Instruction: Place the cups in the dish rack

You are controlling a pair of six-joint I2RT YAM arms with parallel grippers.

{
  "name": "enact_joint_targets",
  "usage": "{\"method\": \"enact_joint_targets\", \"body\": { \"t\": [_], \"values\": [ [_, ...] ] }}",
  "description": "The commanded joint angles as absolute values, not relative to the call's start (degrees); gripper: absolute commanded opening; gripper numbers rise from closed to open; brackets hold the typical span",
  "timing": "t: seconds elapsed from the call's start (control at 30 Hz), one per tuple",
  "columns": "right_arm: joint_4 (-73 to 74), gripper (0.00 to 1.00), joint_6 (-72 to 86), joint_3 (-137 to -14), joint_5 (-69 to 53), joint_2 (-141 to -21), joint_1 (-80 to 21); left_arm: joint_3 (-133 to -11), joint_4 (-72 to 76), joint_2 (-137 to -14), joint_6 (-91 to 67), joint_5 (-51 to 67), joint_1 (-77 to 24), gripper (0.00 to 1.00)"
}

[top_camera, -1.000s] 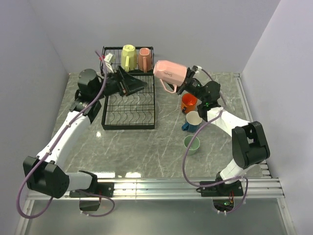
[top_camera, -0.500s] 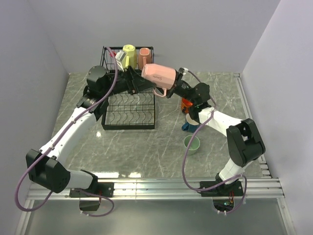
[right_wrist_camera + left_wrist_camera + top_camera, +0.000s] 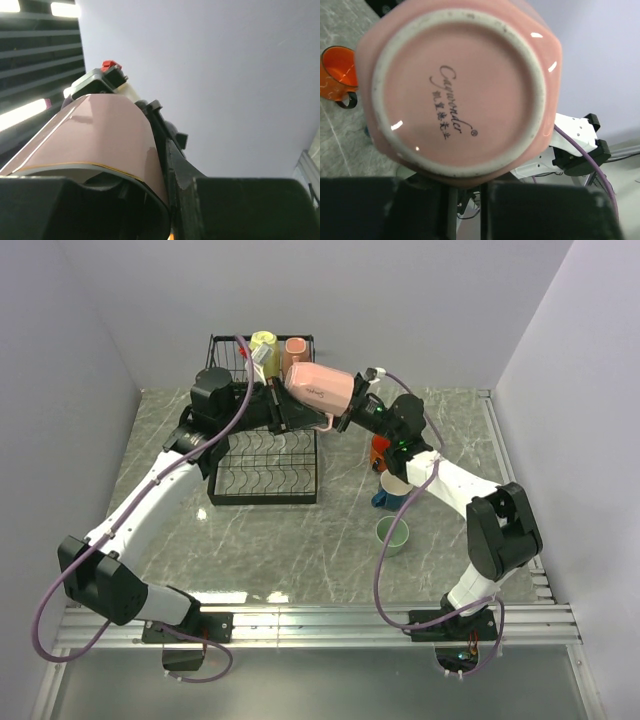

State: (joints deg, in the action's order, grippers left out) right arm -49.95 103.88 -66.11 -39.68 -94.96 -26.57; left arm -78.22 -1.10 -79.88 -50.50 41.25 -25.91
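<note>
My left gripper moves the pink cup outward next, lowers and releases it, since the basket's empty end lies outward, to the left in the top view.
A pink cup hangs on its side above the dish rack, its base facing my left wrist camera. My right gripper is shut on its rim, one finger inside and one outside the wall. My left gripper meets it from the left, its fingers closed narrowly at the cup's lower edge by the handle. A pale yellow cup and a second pink cup sit in the upper basket. The orange cup, blue cup and green cup stand on the table.
The rack's lower tray holds nothing. The three table cups stand in a line right of the rack, under my right forearm. Walls close in the table on the left, back and right. A metal rail runs along the near edge.
My right arm carried the pink cup left, over the rack. My left arm swung right to meet it, and its jaws went from wide open to closed at the cup.
</note>
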Motion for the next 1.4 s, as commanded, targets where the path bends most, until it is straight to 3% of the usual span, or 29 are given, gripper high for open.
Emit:
{"method": "enact_joint_targets", "body": {
  "t": [0.0,0.03,0.27,0.33,0.37,0.4,0.5,0.9,1.13,1.2,1.37],
  "values": [
    [-47.6,0.0,97.8,-68.7,-46.9,-91.9,-30.0,-82.6,0.2,-80.6,-45.7,37.5,-27.3,0.06],
    [-47.6,0.0,97.6,-68.6,-47.2,-91.9,-30.0,-82.8,-2.2,-80.5,-45.2,36.8,-27.3,0.0],
    [-31.7,0.0,85.6,-70.3,-48.6,-89.2,-29.9,-89.6,-12.0,-81.1,-38.6,27.8,-26.2,0.0],
    [-28.0,0.15,82.8,-71.2,-49.0,-88.4,-29.8,-91.1,-14.7,-80.7,-37.8,25.9,-25.1,0.0],
    [-25.1,0.26,80.6,-71.3,-49.0,-88.2,-29.8,-91.3,-15.1,-80.4,-37.5,24.4,-23.4,0.0],
    [-24.2,0.48,80.0,-71.3,-49.0,-87.7,-29.6,-91.2,-15.3,-80.1,-37.5,23.8,-22.4,0.0],
    [-22.8,0.73,78.8,-70.5,-49.0,-87.2,-29.2,-91.3,-15.4,-78.8,-37.3,23.2,-18.8,0.0],
    [-22.0,0.77,78.4,-70.1,-50.4,-88.2,-28.9,-93.5,-16.8,-77.2,-35.6,22.3,-11.8,0.0],
    [-19.2,0.77,75.9,-69.4,-51.4,-87.5,-28.9,-104.9,-28.4,-82.2,-25.6,6.6,-11.5,0.0],
    [-16.4,0.77,74.5,-68.5,-51.8,-86.5,-28.7,-109.2,-30.8,-84.0,-22.9,-2.9,-11.7,0.0],
    [-10.0,0.77,70.5,-65.0,-52.2,-83.2,-28.0,-110.7,-31.9,-88.9,-16.0,-16.0,-11.9,0.0]
  ]
}}
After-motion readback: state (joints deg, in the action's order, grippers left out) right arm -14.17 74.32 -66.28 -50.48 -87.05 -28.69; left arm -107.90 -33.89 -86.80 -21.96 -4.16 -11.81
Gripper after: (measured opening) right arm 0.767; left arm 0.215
